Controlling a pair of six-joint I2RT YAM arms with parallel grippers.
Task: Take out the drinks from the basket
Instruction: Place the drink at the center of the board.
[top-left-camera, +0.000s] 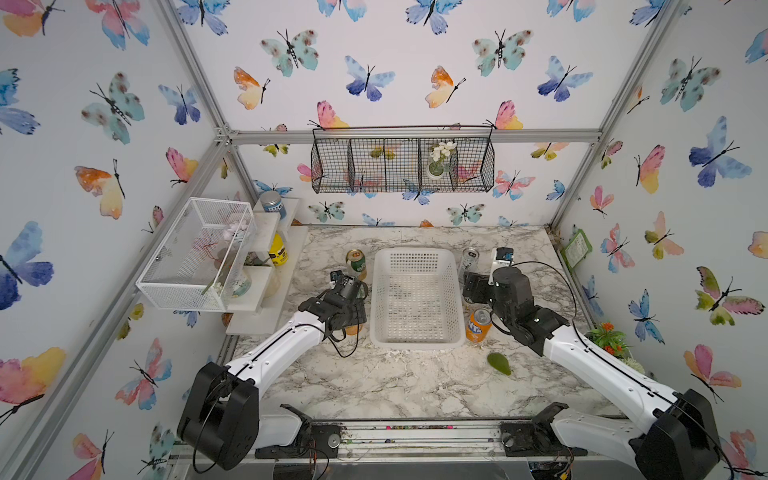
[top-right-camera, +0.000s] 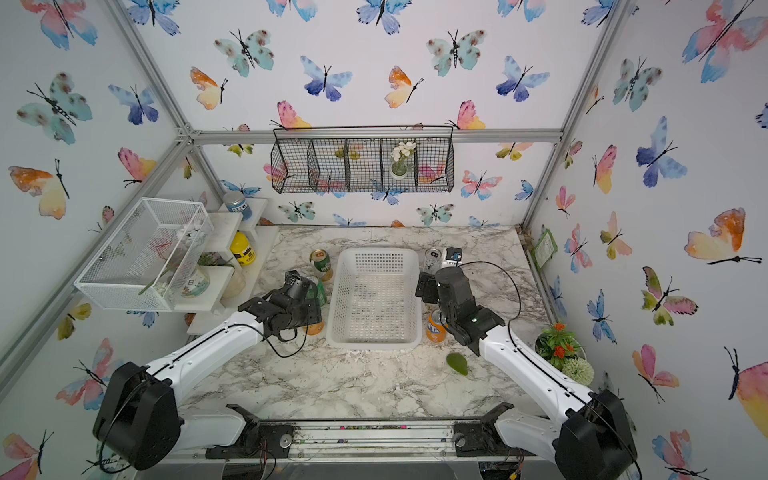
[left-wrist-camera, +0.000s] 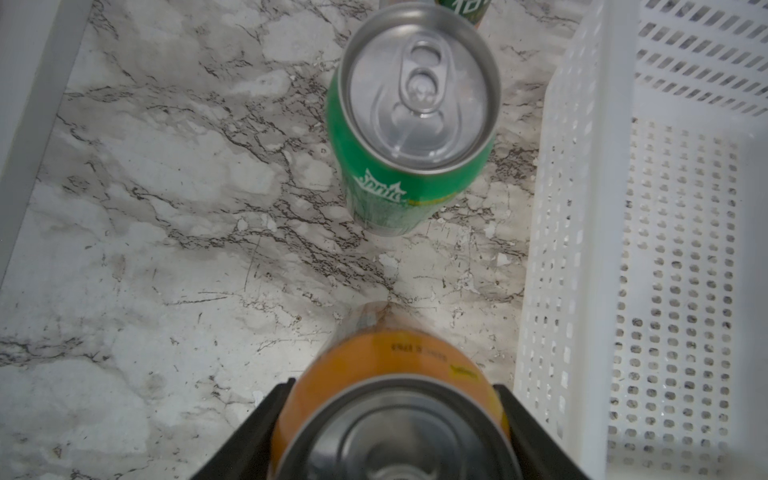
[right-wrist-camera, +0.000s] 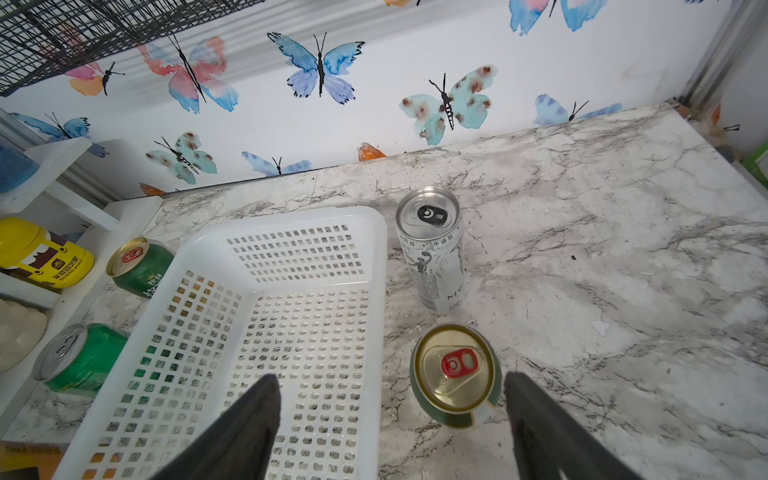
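Note:
The tabletop (left-wrist-camera: 385, 296) beside the basket's side is clear short of the bright green can (left-wrist-camera: 399, 199). Next I should lower the orange can in my left gripper and release it there.
The white perforated basket (top-left-camera: 415, 257) (top-right-camera: 376, 252) (right-wrist-camera: 291, 216) lies mid-table with nothing inside. My left gripper (left-wrist-camera: 395, 386) (top-left-camera: 353, 322) is shut on an orange can (left-wrist-camera: 390, 365) (top-right-camera: 314, 328) just left of the basket wall (left-wrist-camera: 561, 249). A bright green can (left-wrist-camera: 399, 199) (right-wrist-camera: 83, 365) stands beyond it, then a dark green can (top-left-camera: 356, 262) (right-wrist-camera: 141, 266). My right gripper (right-wrist-camera: 390, 378) (top-left-camera: 473, 289) hangs open, one finger over the basket, the other right of a gold-topped dark green can (right-wrist-camera: 455, 374). A slim silver can (right-wrist-camera: 432, 257) (top-left-camera: 469, 259) and another orange can (top-left-camera: 478, 326) stand right of the basket.
White shelves on the left carry a yellow jar (top-left-camera: 277, 249) and a blue canister (top-left-camera: 272, 203), beside a white wire mesh box (top-left-camera: 195, 253). A black wire basket (top-left-camera: 401, 164) hangs on the back wall. A green leaf (top-left-camera: 498, 363) and a potted plant (top-left-camera: 609, 338) are front right.

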